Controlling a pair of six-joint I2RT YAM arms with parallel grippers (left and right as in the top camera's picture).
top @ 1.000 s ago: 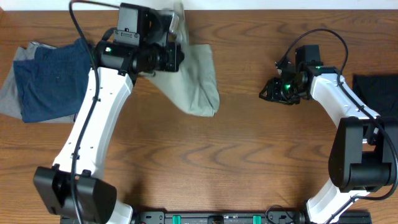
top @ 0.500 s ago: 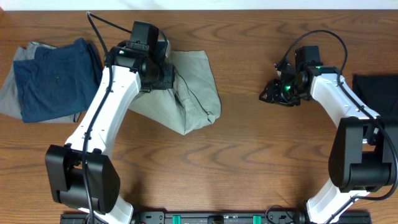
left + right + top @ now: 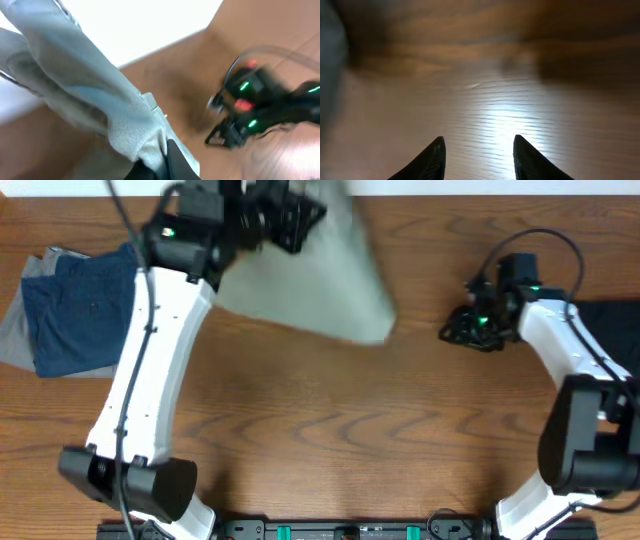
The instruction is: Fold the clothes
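Note:
The trousers (image 3: 320,280) should next go back and down in my left gripper, over bare wood (image 3: 480,115) closer to me, and then my gripper should let them go.
My left gripper (image 3: 300,215) is shut on the light khaki-beige trousers (image 3: 320,280) and holds them lifted at the table's back middle; the cloth hangs blurred down and to the right. In the left wrist view the cloth (image 3: 100,105) is pinched between my fingers (image 3: 175,162). A navy blue garment (image 3: 80,310) lies folded on a grey one (image 3: 20,330) at the left. A black garment (image 3: 610,330) lies at the right edge. My right gripper (image 3: 455,332) is open and empty over bare wood (image 3: 480,115), right of the trousers.
The wooden table (image 3: 330,440) has a white strip beyond its back edge. The right arm (image 3: 580,380) runs down the right side. A black bar with green clips (image 3: 340,530) lies along the front edge.
My left gripper has swung up and to the right with the trousers, lifting them off the table. My right gripper has shifted slightly to the right.

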